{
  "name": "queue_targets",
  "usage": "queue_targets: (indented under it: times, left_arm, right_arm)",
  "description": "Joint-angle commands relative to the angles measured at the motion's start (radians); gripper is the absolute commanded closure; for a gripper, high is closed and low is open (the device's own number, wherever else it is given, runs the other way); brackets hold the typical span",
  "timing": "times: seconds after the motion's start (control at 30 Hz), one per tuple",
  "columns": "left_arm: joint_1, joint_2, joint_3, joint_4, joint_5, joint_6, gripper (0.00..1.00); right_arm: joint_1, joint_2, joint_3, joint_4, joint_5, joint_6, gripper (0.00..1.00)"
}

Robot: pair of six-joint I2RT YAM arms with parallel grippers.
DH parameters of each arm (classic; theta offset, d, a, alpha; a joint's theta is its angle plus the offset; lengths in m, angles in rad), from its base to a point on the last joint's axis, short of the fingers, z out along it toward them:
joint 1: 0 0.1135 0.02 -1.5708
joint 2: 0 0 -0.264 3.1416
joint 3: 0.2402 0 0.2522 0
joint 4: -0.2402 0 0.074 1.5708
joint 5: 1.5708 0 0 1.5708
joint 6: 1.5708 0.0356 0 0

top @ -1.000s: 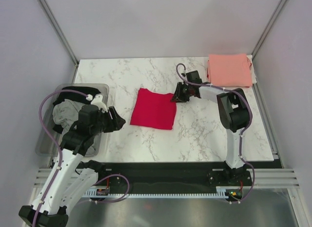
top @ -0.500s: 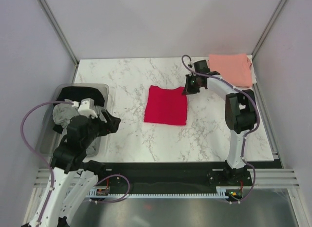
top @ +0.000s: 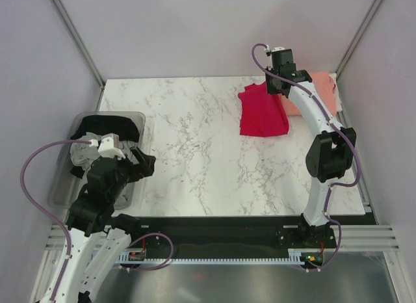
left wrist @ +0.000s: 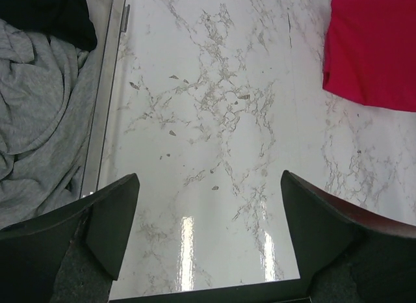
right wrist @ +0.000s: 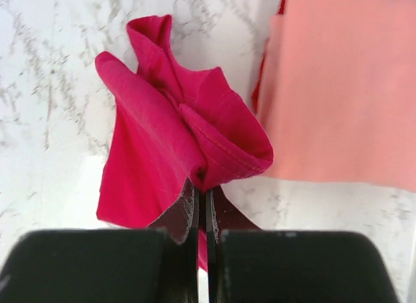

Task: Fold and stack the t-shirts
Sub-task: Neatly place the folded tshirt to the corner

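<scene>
My right gripper lifts the red t-shirt outward over the salmon pink t-shirt (top: 324,92) (right wrist: 346,87) next, then lowers and releases, because that one lies folded flat in the back corner.
My right gripper (top: 275,88) is shut on an edge of the folded crimson red t-shirt (top: 261,112) and holds it lifted at the back right; in the right wrist view the red cloth (right wrist: 175,140) bunches above the closed fingers. The folded salmon pink t-shirt (top: 324,92) lies at the back right corner, just right of the red one, and shows in the right wrist view (right wrist: 344,88). The grey t-shirt (left wrist: 39,121) and the black t-shirt (top: 107,126) lie crumpled in the bin. My left gripper (left wrist: 207,231) is open and empty over the table beside the bin.
The clear plastic bin (top: 62,186) stands at the table's left edge, its rim (left wrist: 107,101) in the left wrist view. The marble table (top: 195,153) is framed by metal posts and grey walls.
My right gripper has carried the red t-shirt from the table's middle up and to the back right, next to the pink one. My left arm has drawn back toward the near left.
</scene>
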Motion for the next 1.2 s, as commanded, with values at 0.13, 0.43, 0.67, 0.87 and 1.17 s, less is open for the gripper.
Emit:
queue_targets:
  times: [0.13, 0.43, 0.67, 0.87, 1.17]
  left_arm:
    - [0.001, 0.031, 0.006, 0.002, -0.003, -0.013, 0.07]
    - [-0.003, 0.039, 0.004, 0.004, 0.003, -0.011, 0.09]
    - [-0.003, 0.045, 0.006, 0.004, 0.008, -0.01, 0.1]
    - [-0.003, 0.05, 0.006, 0.004, 0.009, -0.011, 0.11]
    - [-0.003, 0.06, 0.004, 0.002, 0.008, -0.011, 0.12]
  right_arm:
    - [-0.016, -0.084, 0.119, 0.0, 0.168, -0.141, 1.0]
    - [-0.064, -0.111, 0.211, 0.009, 0.087, -0.18, 1.0]
    - [-0.119, -0.125, 0.257, -0.009, 0.03, -0.163, 1.0]
    - [-0.165, -0.11, 0.288, -0.008, 0.007, -0.154, 1.0]
    - [-0.254, -0.044, 0.352, -0.009, -0.021, -0.119, 1.0]
